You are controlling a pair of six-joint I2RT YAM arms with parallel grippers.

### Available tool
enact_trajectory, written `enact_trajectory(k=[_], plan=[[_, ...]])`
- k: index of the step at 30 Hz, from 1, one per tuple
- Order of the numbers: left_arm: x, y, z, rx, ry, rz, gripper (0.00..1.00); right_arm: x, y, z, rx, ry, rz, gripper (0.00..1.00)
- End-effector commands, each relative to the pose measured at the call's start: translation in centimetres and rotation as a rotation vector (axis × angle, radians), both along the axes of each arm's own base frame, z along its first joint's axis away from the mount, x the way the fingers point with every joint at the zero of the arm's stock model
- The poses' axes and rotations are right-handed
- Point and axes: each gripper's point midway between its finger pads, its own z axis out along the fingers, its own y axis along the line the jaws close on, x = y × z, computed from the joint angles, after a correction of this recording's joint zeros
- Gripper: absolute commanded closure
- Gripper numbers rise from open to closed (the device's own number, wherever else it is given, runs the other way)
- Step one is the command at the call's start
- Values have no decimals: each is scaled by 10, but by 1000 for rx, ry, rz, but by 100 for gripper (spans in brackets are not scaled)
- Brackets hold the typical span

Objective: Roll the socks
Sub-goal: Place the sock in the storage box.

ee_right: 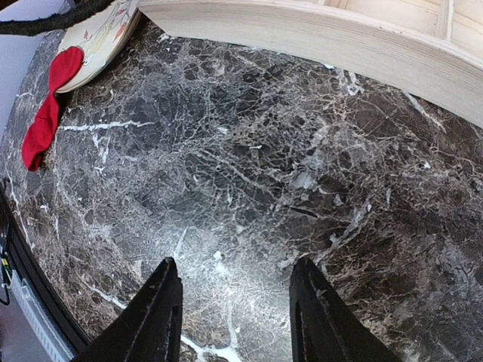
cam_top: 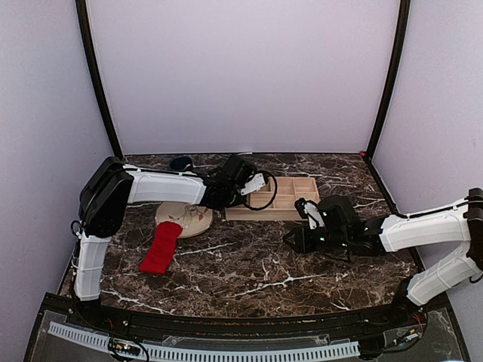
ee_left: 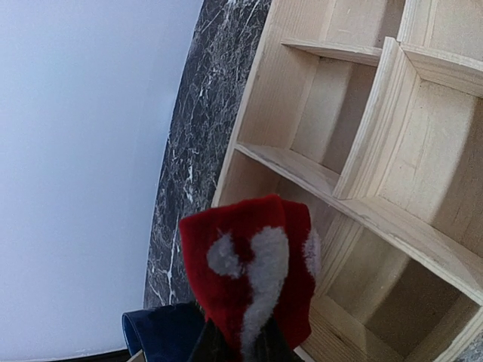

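The bundle goes free in the tray's near corner section (ee_left: 383,300), empty below it, next, as my left gripper moves down toward the right in its wrist view.
My left gripper (ee_left: 241,343) is shut on a red sock (ee_left: 253,275) folded into a compact bundle with grey markings. It hangs over the near compartments of the wooden tray (ee_left: 355,204). In the top view the left gripper (cam_top: 255,185) sits at the tray's left end, and the bundle is hidden there. A second red sock (cam_top: 161,247) lies flat as a long strip, its top end resting on the round plate (cam_top: 189,219); the right wrist view has this sock (ee_right: 44,121) at far left. My right gripper (ee_right: 235,271) stands open over bare marble, at mid-right in the top view (cam_top: 291,240).
The wooden tray (cam_top: 275,200) with several compartments stands at the back centre, and its front wall (ee_right: 317,34) crosses the top of the right wrist view. A dark blue cup (cam_top: 179,162) stands at the back left, and it shows just left of the held sock (ee_left: 162,335). Walls enclose the table.
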Motion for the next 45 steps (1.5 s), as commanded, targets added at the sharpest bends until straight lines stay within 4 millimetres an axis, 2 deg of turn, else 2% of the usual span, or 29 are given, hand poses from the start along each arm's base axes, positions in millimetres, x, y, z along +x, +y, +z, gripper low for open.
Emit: enact_trajectory(k=[1,13,36,45], plan=[[-2,-1,1,-7,22,-7,100,9,6,11,20,-23,1,55],[-18,-2,-31,33,162,-9,100,13,2,10,14,-18,-5,54],[-43,-16,-54,-7,423,8,100,15,-4,10,21,-17,-12,54],[-43,-12,-61,-14,489,37,100,15,-3,12,28,-15,-13,53]])
